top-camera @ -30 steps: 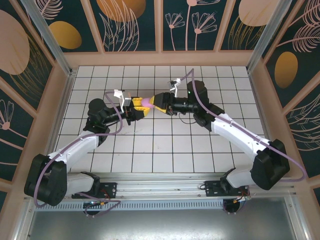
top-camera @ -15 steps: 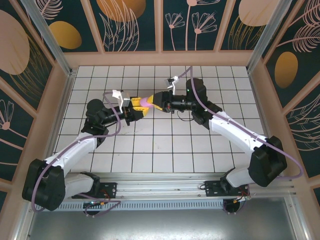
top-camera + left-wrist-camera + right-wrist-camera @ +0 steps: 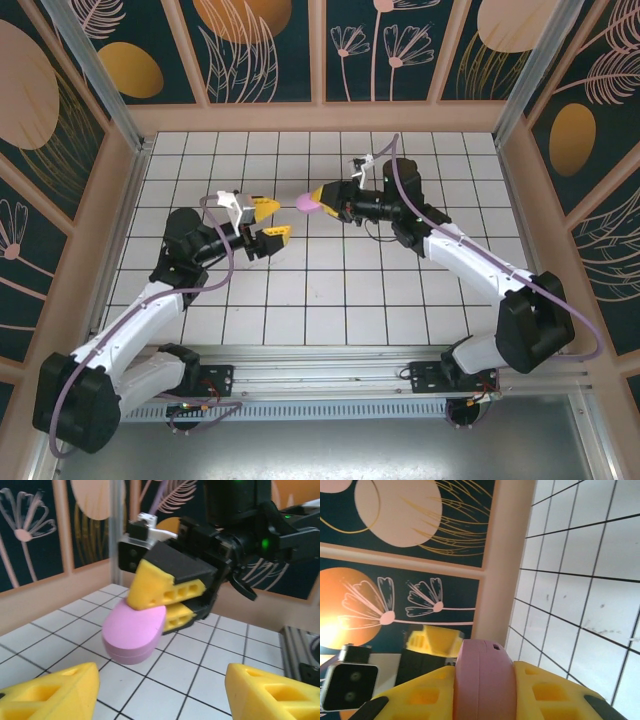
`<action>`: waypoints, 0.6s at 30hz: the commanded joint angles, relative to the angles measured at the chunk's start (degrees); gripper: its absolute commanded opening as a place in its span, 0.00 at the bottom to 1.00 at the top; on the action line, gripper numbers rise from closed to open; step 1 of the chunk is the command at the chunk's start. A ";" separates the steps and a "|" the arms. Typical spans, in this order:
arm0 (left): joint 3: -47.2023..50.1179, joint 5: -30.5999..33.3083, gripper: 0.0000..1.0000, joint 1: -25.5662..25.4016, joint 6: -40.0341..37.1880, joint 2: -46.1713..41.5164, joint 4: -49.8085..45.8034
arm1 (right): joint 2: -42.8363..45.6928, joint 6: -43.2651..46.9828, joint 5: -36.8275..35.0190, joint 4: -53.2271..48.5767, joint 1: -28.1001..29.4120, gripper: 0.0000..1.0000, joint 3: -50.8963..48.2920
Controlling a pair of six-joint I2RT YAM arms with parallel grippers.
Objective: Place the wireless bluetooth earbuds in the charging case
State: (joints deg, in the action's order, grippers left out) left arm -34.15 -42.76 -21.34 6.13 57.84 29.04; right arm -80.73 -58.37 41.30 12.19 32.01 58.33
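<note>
I should move my right gripper back toward my base next and down onto the bare tiles in front, because the closed case (image 3: 306,203) has clear tiles to rest on there.
A closed pink charging case (image 3: 306,203) hangs in the air above the white tiled table, with my right gripper (image 3: 318,197) shut on it. From the left wrist the case (image 3: 134,632) pokes out of the right gripper's yellow fingers (image 3: 165,587). In the right wrist view the case (image 3: 482,680) is clamped edge-on between both pads, its lid seam visible. My left gripper (image 3: 271,220) stands open just left of the case, apart from it, and nothing lies between its fingers (image 3: 50,695). The earbuds are hidden from view.
Wooden walls (image 3: 330,118) with dark painted panels enclose the tiled table (image 3: 330,290) on three sides. A metal rail (image 3: 320,355) carrying both arm bases runs along the near edge. The tiles below and in front of the grippers are bare.
Both grippers met at the case. The left gripper has since opened, let go and drawn back to the left, while the right gripper closed on the case and keeps it.
</note>
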 commanded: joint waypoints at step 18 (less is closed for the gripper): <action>8.66 37.47 0.71 0.16 10.66 -8.57 -8.55 | -27.54 16.97 -9.52 3.02 14.38 0.15 -0.67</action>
State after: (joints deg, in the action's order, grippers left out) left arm -26.89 -8.95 -21.32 13.43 50.61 19.49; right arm -105.65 -45.43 32.60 12.78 45.69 55.88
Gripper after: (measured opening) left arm 0.707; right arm 0.260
